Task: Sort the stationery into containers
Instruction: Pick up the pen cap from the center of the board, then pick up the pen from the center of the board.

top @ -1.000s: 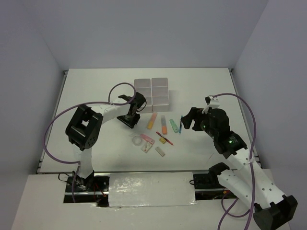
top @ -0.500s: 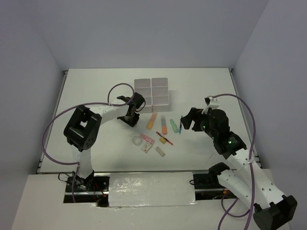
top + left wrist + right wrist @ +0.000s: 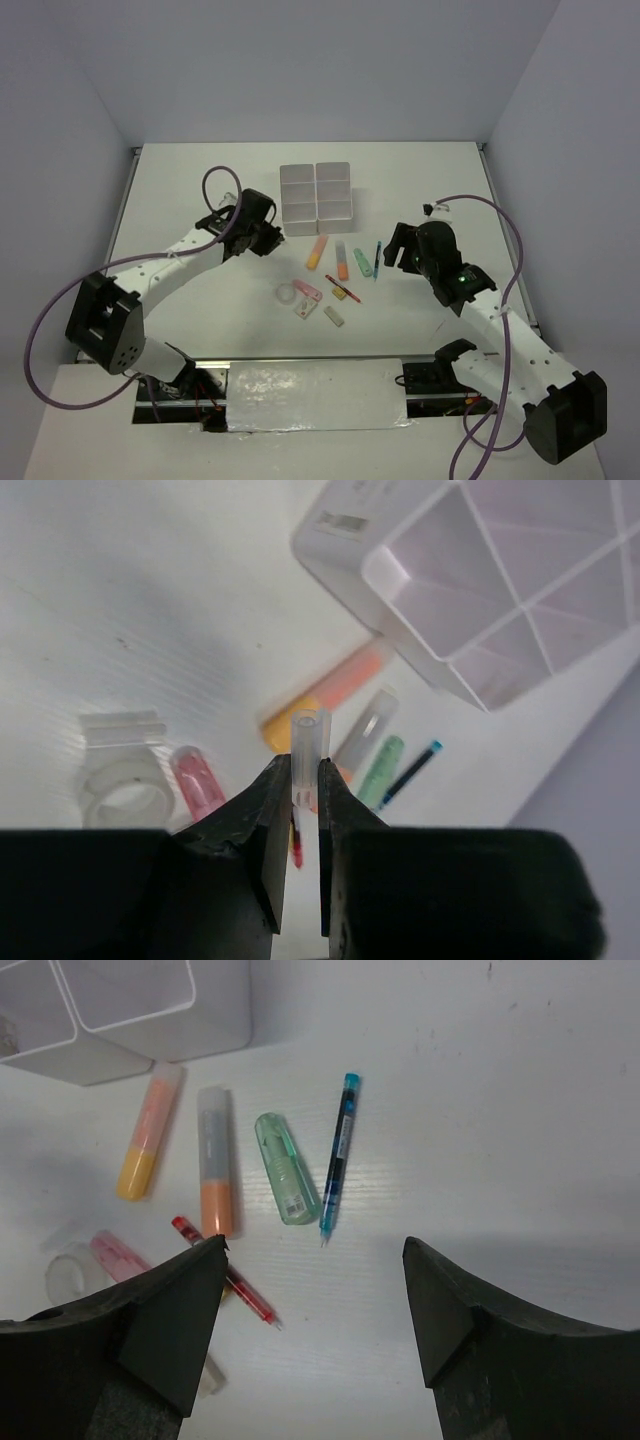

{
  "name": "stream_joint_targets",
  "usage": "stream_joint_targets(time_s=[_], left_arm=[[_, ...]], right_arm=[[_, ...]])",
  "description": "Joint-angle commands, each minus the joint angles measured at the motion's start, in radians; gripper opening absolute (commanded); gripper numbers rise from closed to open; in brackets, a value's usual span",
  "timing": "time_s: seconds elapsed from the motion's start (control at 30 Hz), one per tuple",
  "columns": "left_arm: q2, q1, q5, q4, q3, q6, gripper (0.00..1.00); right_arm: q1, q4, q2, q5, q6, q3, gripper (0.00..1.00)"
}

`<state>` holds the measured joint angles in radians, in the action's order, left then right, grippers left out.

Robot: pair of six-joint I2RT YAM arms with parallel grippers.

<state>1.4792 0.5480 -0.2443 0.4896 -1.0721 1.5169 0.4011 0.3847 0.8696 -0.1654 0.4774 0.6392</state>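
The right gripper moves over the blue pen (image 3: pixel 377 258) next and then goes down to the pen's body.
My left gripper (image 3: pixel 262 238) (image 3: pixel 305 765) is shut on a thin clear-barrelled pen (image 3: pixel 308 742), held above the table left of the white containers (image 3: pixel 316 192) (image 3: pixel 500 590). On the table lie a peach highlighter (image 3: pixel 317 251) (image 3: pixel 148 1145), an orange highlighter (image 3: pixel 342 262) (image 3: pixel 215 1165), a green highlighter (image 3: pixel 363 262) (image 3: pixel 286 1168), a blue pen (image 3: pixel 377 258) (image 3: pixel 339 1152), a red pen (image 3: pixel 343 288) (image 3: pixel 225 1272), a tape ring (image 3: pixel 288 295) (image 3: pixel 122 785) and a pink highlighter (image 3: pixel 308 292) (image 3: pixel 198 780). My right gripper (image 3: pixel 396 250) (image 3: pixel 312 1250) hangs open just right of the blue pen, with nothing in it.
Two small erasers (image 3: pixel 304 311) (image 3: pixel 335 317) lie near the front of the pile. The table's side rails (image 3: pixel 128 190) run along its left and right edges. Cables loop over both arms.
My left arm has swung its elbow down and left, and its gripper has closed on the clear pen and risen. The right arm has shifted slightly.
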Motion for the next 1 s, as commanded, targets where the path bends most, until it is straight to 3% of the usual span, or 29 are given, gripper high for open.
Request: stream_joint_targets(time_s=[0.0, 0.1, 0.3, 0.5, 0.73, 0.97], left_arm=[[-0.068, -0.017, 0.114, -0.138, 0.03, -0.139, 0.0], [-0.127, -0.034, 0.224, -0.207, 0.066, -0.196, 0.0], [-0.253, -0.071, 0.273, -0.174, 0.092, -0.256, 0.0], [-0.301, -0.079, 0.25, -0.082, 0.037, -0.406, 0.0], [-0.396, -0.095, 0.114, 0.084, -0.012, -0.561, 0.0], [-0.493, -0.14, 0.117, 0.145, -0.002, -0.65, 0.0]], right_arm=[[-0.001, -0.013, 0.017, -0.066, 0.032, 0.031, 0.78], [-0.005, -0.029, 0.04, -0.072, 0.041, 0.034, 0.77], [0.008, -0.023, 0.137, -0.129, 0.062, 0.077, 0.75], [0.021, -0.058, 0.244, -0.164, 0.081, 0.103, 0.72], [0.024, -0.023, 0.546, -0.175, 0.058, 0.272, 0.65], [0.022, -0.004, 0.767, -0.137, 0.053, 0.384, 0.56]])
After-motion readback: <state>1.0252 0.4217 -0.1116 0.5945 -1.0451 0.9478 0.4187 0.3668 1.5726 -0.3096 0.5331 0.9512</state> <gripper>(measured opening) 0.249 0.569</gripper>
